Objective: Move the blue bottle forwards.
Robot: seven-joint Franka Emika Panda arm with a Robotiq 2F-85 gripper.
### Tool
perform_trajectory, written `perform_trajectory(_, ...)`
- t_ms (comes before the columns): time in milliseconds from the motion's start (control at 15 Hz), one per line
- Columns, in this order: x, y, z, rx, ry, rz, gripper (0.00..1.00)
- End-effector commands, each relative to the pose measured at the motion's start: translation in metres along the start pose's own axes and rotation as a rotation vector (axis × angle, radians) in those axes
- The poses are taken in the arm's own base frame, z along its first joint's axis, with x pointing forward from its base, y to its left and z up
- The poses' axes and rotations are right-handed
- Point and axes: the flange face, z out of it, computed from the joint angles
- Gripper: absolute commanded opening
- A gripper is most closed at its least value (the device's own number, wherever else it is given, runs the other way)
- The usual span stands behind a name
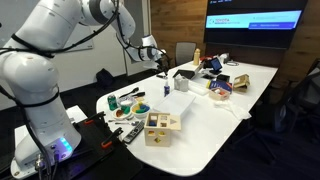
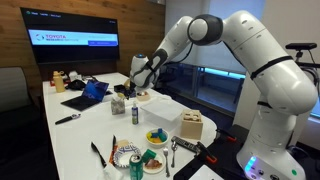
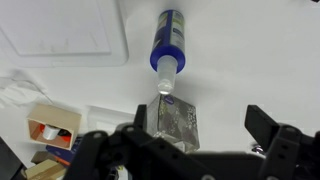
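Note:
I should next lower my gripper over the upright blue bottle until the bottle's pale cap is between both fingers. The cap is still beyond and below my open fingers.
The blue bottle [image 3: 168,35] stands upright on the white table, slim and dark blue with a pale cap. It also shows small in both exterior views [image 1: 163,87] [image 2: 135,113]. My gripper [image 3: 200,125] is open and empty. It hangs in the air above the bottle in both exterior views [image 1: 157,52] [image 2: 137,72]. In the wrist view the bottle lies beyond the fingertips, not between them. A small silver-grey carton [image 3: 176,118] stands right by the bottle, close to one finger.
A wooden box [image 1: 161,127] [image 2: 192,126] [image 3: 50,125] stands near the table edge. A white dish [image 1: 143,108] [image 2: 157,137], a white sheet [image 3: 65,30] [image 1: 176,103], a laptop [image 2: 88,93] and several small items lie around.

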Motion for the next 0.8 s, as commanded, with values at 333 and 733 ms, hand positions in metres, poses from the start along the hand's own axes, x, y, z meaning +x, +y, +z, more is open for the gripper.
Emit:
perform_trajectory(333,0.015,0.017,0.038,-0.036,-0.028,0.079,1.0)
perform_trajectory(733,0.007,0.012,0.063,-0.029,-0.062,0.102,1.0)
